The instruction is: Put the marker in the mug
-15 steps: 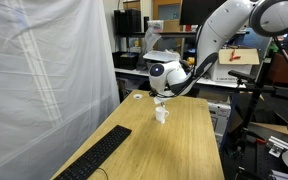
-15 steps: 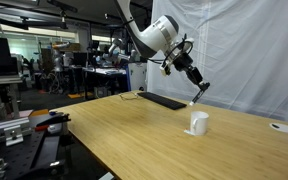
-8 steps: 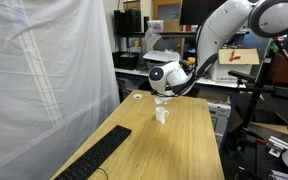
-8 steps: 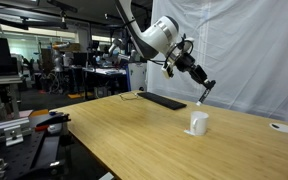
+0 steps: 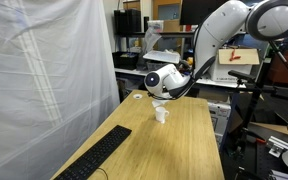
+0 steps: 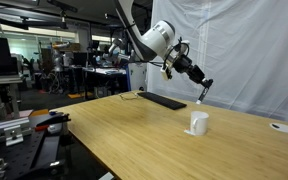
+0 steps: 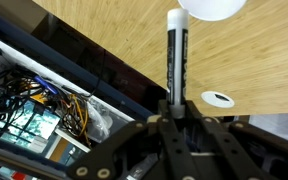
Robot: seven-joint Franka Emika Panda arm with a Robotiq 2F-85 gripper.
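The marker's pale end is still above the mug's rim, so I should next move my gripper down, put the pale end into the mug's opening [image 6: 200,113] [image 7: 212,7] and let go of the marker there.
The small white mug [image 6: 198,123] stands on the wooden table [image 6: 134,135]; it also shows in an exterior view [image 5: 161,114]. In the wrist view only its rim [image 7: 214,7] shows at the top edge. My gripper [image 6: 202,90] hangs a little above the mug. In the wrist view the gripper [image 7: 175,104] is shut on the marker [image 7: 175,50], a dark stick whose pale end points at the mug. The marker [image 6: 201,97] hangs tip down above the mug, apart from it. In an exterior view the gripper [image 5: 163,98] is just over the mug.
A long black keyboard [image 5: 94,158] lies at one end of the table and also shows in an exterior view [image 6: 164,100]. A flat small white round object [image 6: 282,127] lies near the curtain and shows in the wrist view [image 7: 219,98]. Cables and equipment [image 7: 29,100] lie beyond the table edge.
My gripper has carried the marker slightly up and sideways, still above the mug. The marker has tilted more upright. The mug has not moved.
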